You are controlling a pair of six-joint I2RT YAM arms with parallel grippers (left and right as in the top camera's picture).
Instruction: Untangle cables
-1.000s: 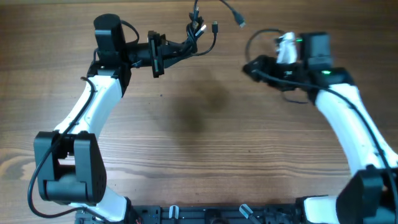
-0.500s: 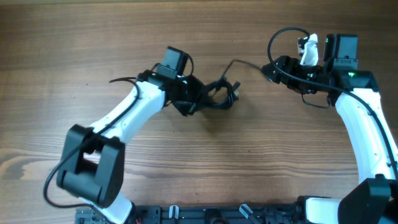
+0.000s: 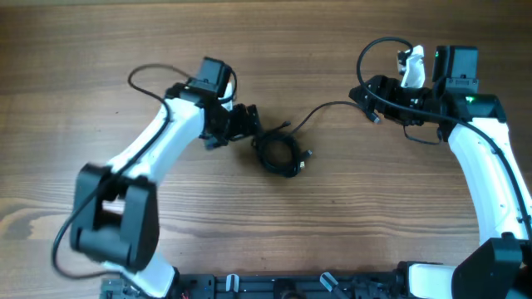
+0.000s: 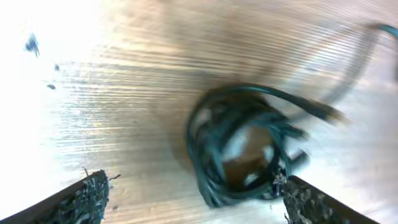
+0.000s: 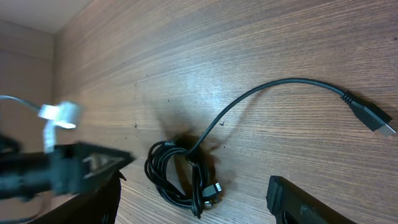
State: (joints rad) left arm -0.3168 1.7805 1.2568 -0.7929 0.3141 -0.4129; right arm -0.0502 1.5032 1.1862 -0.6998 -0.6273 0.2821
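Note:
The coil lies to the right in the overhead view. My left gripper will swing that way next, turn, and go down onto the bundle's near edge (image 3: 288, 172) (image 4: 252, 193).
The cables (image 3: 279, 154) lie as a black coiled bundle on the wooden table, near the middle. One strand (image 3: 320, 110) runs up and right from the coil, ending in a plug (image 3: 376, 119) just below my right gripper (image 3: 366, 93). My left gripper (image 3: 249, 124) stands open just left of the coil, with nothing held. In the left wrist view the bundle (image 4: 239, 146) is blurred and lies on the table ahead of the spread fingers (image 4: 81, 199). The right wrist view shows the coil (image 5: 180, 177), the long strand's plug (image 5: 376, 121) and wide-apart fingers (image 5: 305, 199).
Bare wood table (image 3: 266, 224) all around. The thick black wire (image 3: 150, 73) of the left arm loops out behind its wrist. The right arm's own black wire (image 3: 378, 46) arches above its gripper. The arm bases stand at the near edge.
My left gripper carried the bundle from the far edge to the middle, then opened and let it drop onto the table. The left arm drew back leftward. The right arm shifted right, then held still.

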